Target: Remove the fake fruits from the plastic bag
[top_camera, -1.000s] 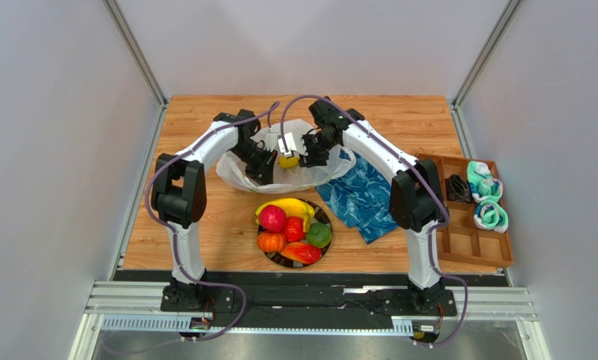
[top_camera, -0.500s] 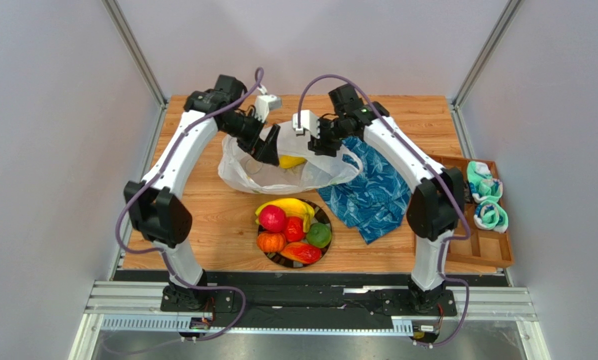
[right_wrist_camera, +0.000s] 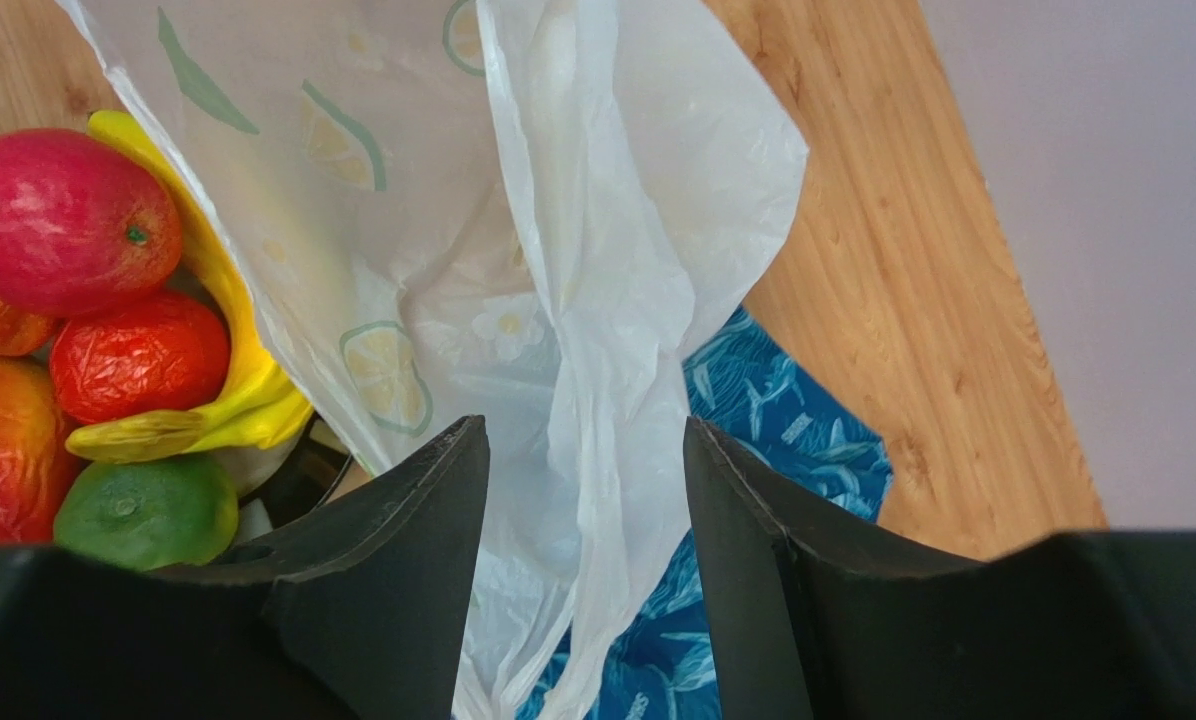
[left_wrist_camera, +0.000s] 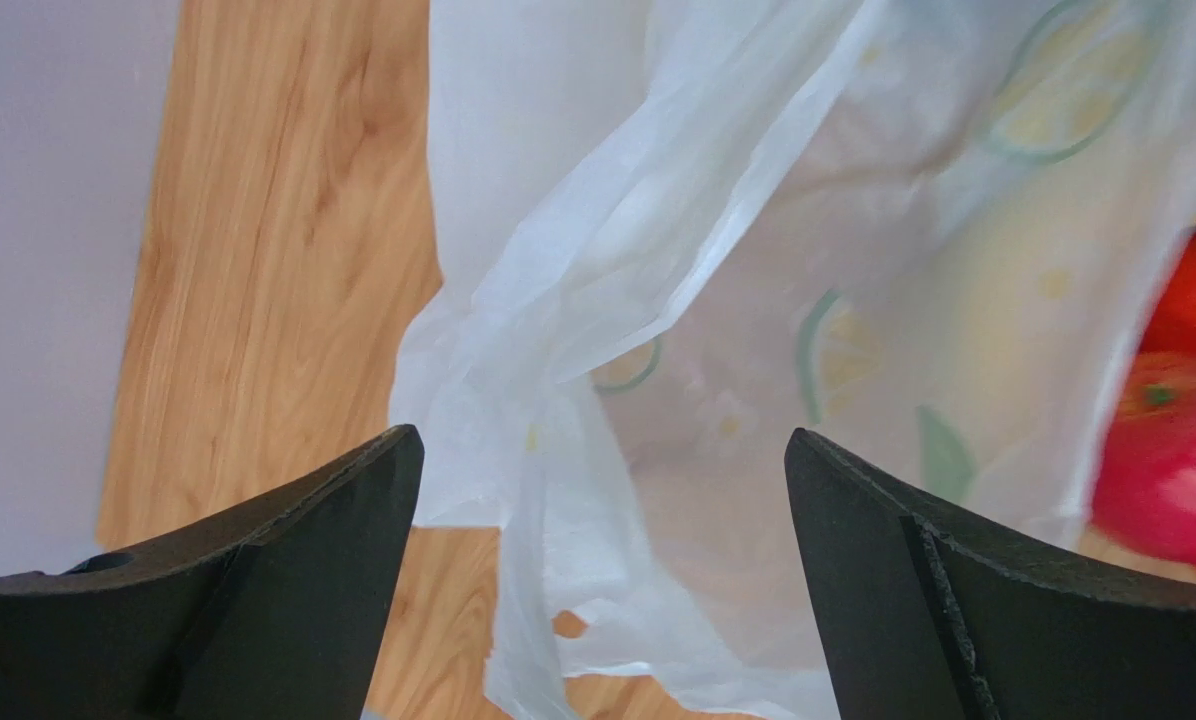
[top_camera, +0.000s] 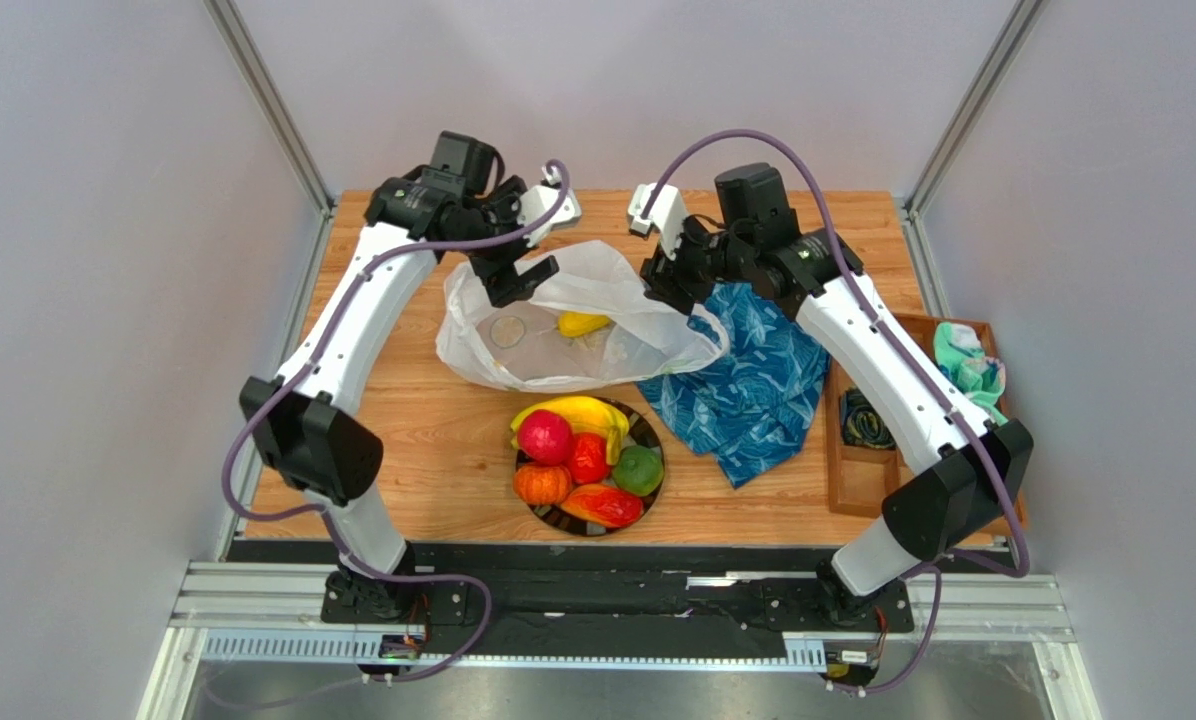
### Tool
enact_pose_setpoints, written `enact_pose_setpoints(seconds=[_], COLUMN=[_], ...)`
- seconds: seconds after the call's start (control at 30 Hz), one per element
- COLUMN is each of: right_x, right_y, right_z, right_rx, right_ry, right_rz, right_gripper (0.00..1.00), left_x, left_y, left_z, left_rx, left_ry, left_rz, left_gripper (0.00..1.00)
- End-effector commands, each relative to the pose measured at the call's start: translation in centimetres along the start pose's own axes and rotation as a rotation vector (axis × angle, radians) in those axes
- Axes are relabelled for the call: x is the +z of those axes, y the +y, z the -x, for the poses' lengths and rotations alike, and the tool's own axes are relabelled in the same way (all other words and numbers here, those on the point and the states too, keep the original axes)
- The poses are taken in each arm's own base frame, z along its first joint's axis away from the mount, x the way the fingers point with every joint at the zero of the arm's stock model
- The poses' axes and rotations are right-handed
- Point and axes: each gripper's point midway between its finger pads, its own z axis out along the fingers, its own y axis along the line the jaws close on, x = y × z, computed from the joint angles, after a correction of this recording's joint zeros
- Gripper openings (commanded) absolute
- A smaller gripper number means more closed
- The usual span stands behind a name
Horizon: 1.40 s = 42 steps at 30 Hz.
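The bag's film still lies below the spread fingers of my open left gripper, so next I need to bring that gripper down onto the gathered fold [left_wrist_camera: 556, 387] at the bag's far edge.
The plastic bag [top_camera: 574, 323] lies spread on the table, crinkly and translucent, with one yellow fruit [top_camera: 583, 323] showing inside. Several fake fruits sit on the black-rimmed plate [top_camera: 652, 444]: banana bunch [right_wrist_camera: 236, 390], red mango shape [right_wrist_camera: 56, 218], red round [right_wrist_camera: 139, 353], green one [right_wrist_camera: 146, 510]. My left gripper [left_wrist_camera: 601, 438] hovers wide open over the bag's left edge [left_wrist_camera: 559, 495], touching nothing. My right gripper [right_wrist_camera: 586, 428] stands open above the bag's right edge, and a loose fold of film [right_wrist_camera: 604, 300] runs between its fingers.
A blue patterned cloth [top_camera: 739, 383] lies right of the bag, partly under it. A wooden compartment tray [top_camera: 857, 483] holding rolled teal items [top_camera: 972, 368] stands at the right edge. Grey walls close in the table on three sides.
Both arms rose and drew apart from the bag's mouth. My left gripper stayed open, and the bag settled flatter. The yellow fruit stayed inside.
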Motion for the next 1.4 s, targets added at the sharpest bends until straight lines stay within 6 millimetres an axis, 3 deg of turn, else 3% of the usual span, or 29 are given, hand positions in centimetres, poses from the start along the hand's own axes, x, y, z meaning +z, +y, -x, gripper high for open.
enact_pose_setpoints(seconds=[0.0, 0.13, 0.23, 0.27, 0.33, 0.37, 0.4, 0.47, 0.5, 0.57, 0.6, 0.63, 0.67, 0.7, 0.73, 0.77, 0.8, 0.83, 0.9, 0.93, 0.97, 1.03, 1.07, 1.17, 1.23, 1.27, 1.33, 1.37], right_x=[-1.0, -1.1, -0.7, -0.5, -0.3, -0.1, 0.0, 0.5, 0.8, 1.4, 1.6, 1.8, 1.7, 2.2, 2.3, 2.4, 2.6, 2.7, 2.8, 2.8, 3.0, 3.1, 3.7, 6.5, 8.1, 9.9, 11.7, 13.2], right_y=[0.5, 1.4, 1.9, 2.0, 2.0, 1.9, 1.8, 1.7, 1.5, 0.8, 0.6, 0.5, 0.4, 0.7, 0.7, 1.6, 1.6, 1.9, 3.4, 4.2, 5.8, 7.8, 9.7, 12.8, 13.5, 14.3, 13.8, 14.0], right_z=[0.1, -0.1, -0.4, -0.6, -0.8, -0.9, -0.9, -1.1, -1.0, -0.5, -0.1, 0.2, 1.8, 2.1, 2.8, 3.7, 4.7, 5.3, 7.0, 7.6, 8.8, 9.8, 10.8, 11.3, 11.8, 12.2, 12.7, 13.4], right_rx=[0.078, 0.117, 0.128, 0.131, 0.132, 0.129, 0.127, 0.139, 0.144, 0.164, 0.172, 0.175, 0.16, 0.158, 0.144, 0.12, 0.092, 0.079, 0.061, 0.06, 0.044, 0.036, 0.009, -0.016, -0.003, 0.025, 0.099, 0.21], right_ry=[-0.019, -0.034, -0.033, -0.029, -0.018, -0.015, -0.016, -0.013, -0.016, -0.028, -0.035, -0.039, -0.072, -0.073, -0.083, -0.093, -0.108, -0.117, -0.145, -0.158, -0.182, -0.207, -0.224, -0.206, -0.216, -0.223, -0.215, -0.22], right_rz=[-0.04, -0.021, 0.005, 0.011, 0.016, 0.016, 0.013, 0.014, 0.01, -0.001, -0.004, -0.001, 0.008, 0.025, 0.032, 0.058, 0.061, 0.068, 0.101, 0.121, 0.155, 0.197, 0.231, 0.278, 0.273, 0.278, 0.221, 0.21], right_gripper=[0.56, 0.55, 0.55, 0.55, 0.55, 0.55, 0.55, 0.55, 0.55, 0.54, 0.54, 0.53, 0.53, 0.52, 0.52, 0.52, 0.52, 0.52, 0.52, 0.52, 0.51, 0.5, 0.5, 0.47, 0.45, 0.43, 0.41, 0.39], left_x=[1.4, 3.6, 5.5, 6.9, 6.7, 7.4, 6.8, 6.5, 5.4, 3.5, 1.7, 0.9, -1.3, -2.7, -3.8, -7.1, -7.9, -10.8, -11.9, -13.9, -13.6, -15.0, -15.0, -14.0, -15.0, -14.4, -15.6, -14.8], left_y=[5.0, 6.7, 7.7, 7.5, 6.8, 6.3, 6.6, 5.2, 6.4, 7.0, 7.8, 7.7, 7.6, 7.3, 6.6, 5.9, 5.2, 3.8, 1.4, 0.3, -0.4, -1.5, -2.0, -3.8, -4.8, -5.7, -6.6, -7.4], left_z=[-3.8, -4.8, -7.4, -8.7, -9.8, -10.6, -9.9, -11.3, -10.2, -10.1, -8.7, -7.6, -5.7, -4.1, -2.3, -0.1, 1.0, 2.7, 3.7, 4.3, 3.7, 3.5, 3.1, -0.8, -2.3, -3.9, -5.4, -7.2], left_rx=[0.12, 0.092, 0.092, 0.08, 0.039, 0.017, -0.002, -0.082, -0.108, -0.229, -0.254, -0.303, -0.296, -0.294, -0.294, -0.277, -0.289, -0.265, -0.249, -0.238, -0.259, -0.272, -0.268, -0.281, -0.275, -0.284, -0.274, -0.294], left_ry=[0.246, 0.281, 0.392, 0.44, 0.495, 0.52, 0.504, 0.551, 0.528, 0.504, 0.457, 0.39, 0.323, 0.262, 0.186, 0.093, 0.044, -0.037, -0.072, -0.111, -0.097, -0.113, -0.1, 0.029, 0.061, 0.106, 0.132, 0.183], left_rz=[0.161, 0.209, 0.233, 0.204, 0.155, 0.113, 0.11, 0.013, 0.059, 0.094, 0.141, 0.136, 0.165, 0.172, 0.161, 0.201, 0.2, 0.212, 0.18, 0.199, 0.183, 0.194, 0.185, 0.163, 0.185, 0.162, 0.214, 0.199], left_gripper=[0.99, 0.99, 0.99, 0.99, 0.99, 0.94, 0.86, 0.18, 0.0, 0.0, 0.0, 0.0, 0.0, 0.0, 0.0, 0.0, 0.0, 0.0, 0.0, 0.0, 0.0, 0.0, 0.0, 0.0, 0.0, 0.0, 0.0, 0.0])
